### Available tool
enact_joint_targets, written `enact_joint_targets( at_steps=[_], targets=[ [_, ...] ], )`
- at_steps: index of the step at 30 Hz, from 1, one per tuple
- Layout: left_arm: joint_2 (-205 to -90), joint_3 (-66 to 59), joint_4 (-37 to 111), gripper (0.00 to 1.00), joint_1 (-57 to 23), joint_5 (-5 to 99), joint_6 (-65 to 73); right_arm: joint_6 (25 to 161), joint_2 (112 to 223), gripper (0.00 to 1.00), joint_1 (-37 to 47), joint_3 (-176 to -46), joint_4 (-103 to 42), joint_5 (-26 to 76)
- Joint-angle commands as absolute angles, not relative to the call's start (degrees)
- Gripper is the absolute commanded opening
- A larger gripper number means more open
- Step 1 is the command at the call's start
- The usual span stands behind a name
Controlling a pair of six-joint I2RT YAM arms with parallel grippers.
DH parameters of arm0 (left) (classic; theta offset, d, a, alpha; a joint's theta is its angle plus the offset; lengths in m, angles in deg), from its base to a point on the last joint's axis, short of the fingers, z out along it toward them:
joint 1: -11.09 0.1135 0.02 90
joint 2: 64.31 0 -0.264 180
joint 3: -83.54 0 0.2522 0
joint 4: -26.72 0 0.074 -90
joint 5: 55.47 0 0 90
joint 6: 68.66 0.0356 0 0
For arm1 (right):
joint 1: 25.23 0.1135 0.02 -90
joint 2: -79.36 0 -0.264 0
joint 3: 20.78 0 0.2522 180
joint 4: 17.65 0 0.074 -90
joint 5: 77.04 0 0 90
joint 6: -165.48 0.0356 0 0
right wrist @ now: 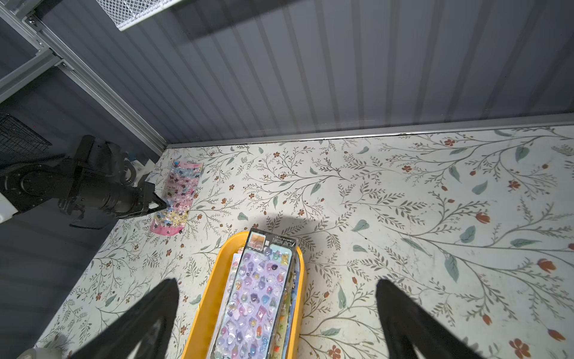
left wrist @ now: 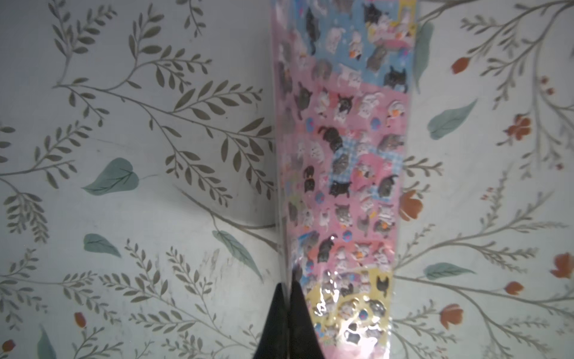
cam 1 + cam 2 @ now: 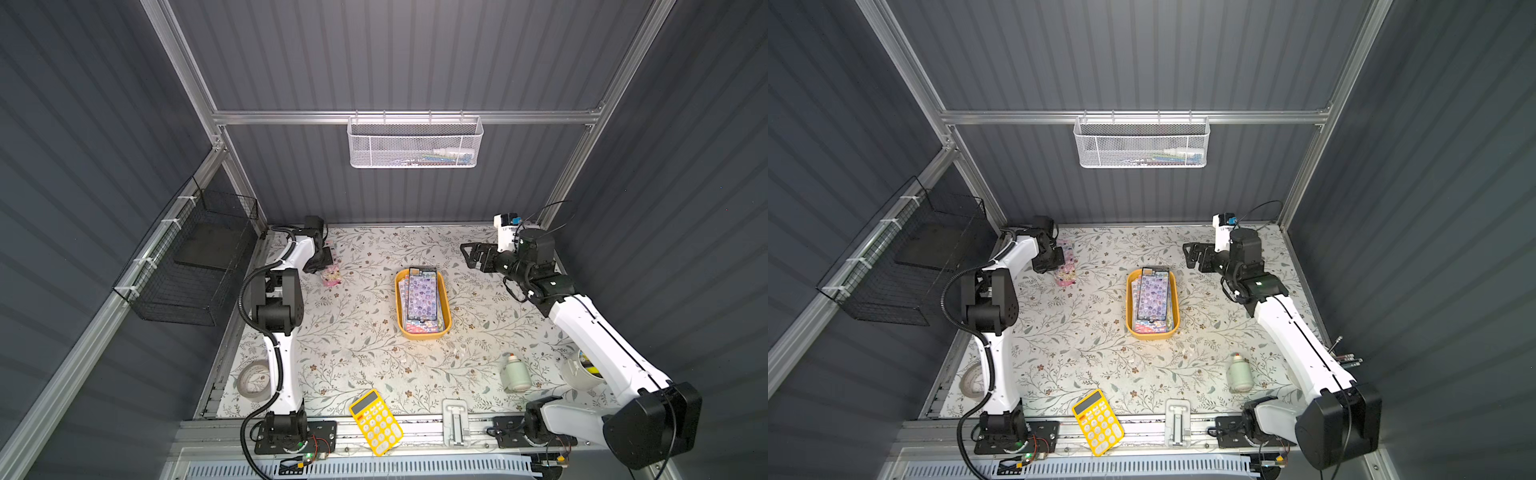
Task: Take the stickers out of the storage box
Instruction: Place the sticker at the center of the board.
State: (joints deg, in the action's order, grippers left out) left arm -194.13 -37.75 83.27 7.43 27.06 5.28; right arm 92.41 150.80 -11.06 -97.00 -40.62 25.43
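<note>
I will next move my left gripper slightly outward, low over the floral cloth (image 3: 336, 261) (image 2: 254, 293). I will then open it to let go of the sheet's long edge, since the cloth is close below it.
The mustard-yellow storage box (image 3: 422, 336) (image 3: 1152, 334) (image 1: 211, 295) sits mid-table, holding a stack of stickers (image 3: 423, 297) (image 3: 1154, 297) (image 1: 254, 295) with a purple sheet on top. One pink sticker sheet (image 3: 332, 276) (image 3: 1068, 270) (image 2: 348, 174) (image 1: 177, 199) is outside the box at the far left, low over the floral cloth. My left gripper (image 3: 328, 259) (image 3: 1055, 261) (image 2: 289, 289) is shut on that sheet's long edge. My right gripper (image 3: 467, 253) (image 3: 1188, 253) (image 1: 277, 281) hangs open and empty above the cloth, just right of the box's far end.
A yellow calculator (image 3: 376, 422) lies at the front edge. A tape roll (image 3: 254, 380) is at the front left. A pale bottle (image 3: 515, 372) and a white cup (image 3: 582, 370) are at the front right. A white mesh basket (image 3: 414, 143) hangs on the back wall and a black wire basket (image 3: 191, 266) on the left wall.
</note>
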Motion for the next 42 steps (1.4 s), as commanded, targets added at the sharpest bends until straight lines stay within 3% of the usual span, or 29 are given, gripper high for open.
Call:
enact_joint_targets(
  at_steps=[1,15,23,29,34,38,42],
  targets=[
    [-196.22,-39.82,83.90,0.00,7.74,28.53,6.87,93.65,152.18,0.99,-11.34,-97.12,-40.41,27.35],
    [-202.48,-44.87,86.95,0.00,9.33,28.05,7.99,95.51,153.71,0.99,-11.28,-97.98,-40.19,29.43],
    [-205.26,-48.81,89.29,0.14,9.41,25.50,8.44,95.59,153.84,0.99,-11.30,-97.82,-40.14,29.39],
    [-204.84,-50.95,91.02,0.45,9.42,21.97,7.45,95.43,153.63,0.99,-11.36,-97.38,-40.27,29.13],
    [-200.79,-51.54,92.16,0.59,8.72,21.43,5.97,95.52,153.09,0.99,-11.33,-96.85,-40.03,28.96],
    [-195.79,-49.79,91.08,0.66,6.05,21.40,6.21,95.36,152.76,0.99,-11.39,-96.77,-40.30,28.22],
    [-192.54,-47.26,88.98,0.65,2.06,20.70,7.06,94.77,152.39,0.99,-11.37,-96.85,-40.71,26.68]
  ],
)
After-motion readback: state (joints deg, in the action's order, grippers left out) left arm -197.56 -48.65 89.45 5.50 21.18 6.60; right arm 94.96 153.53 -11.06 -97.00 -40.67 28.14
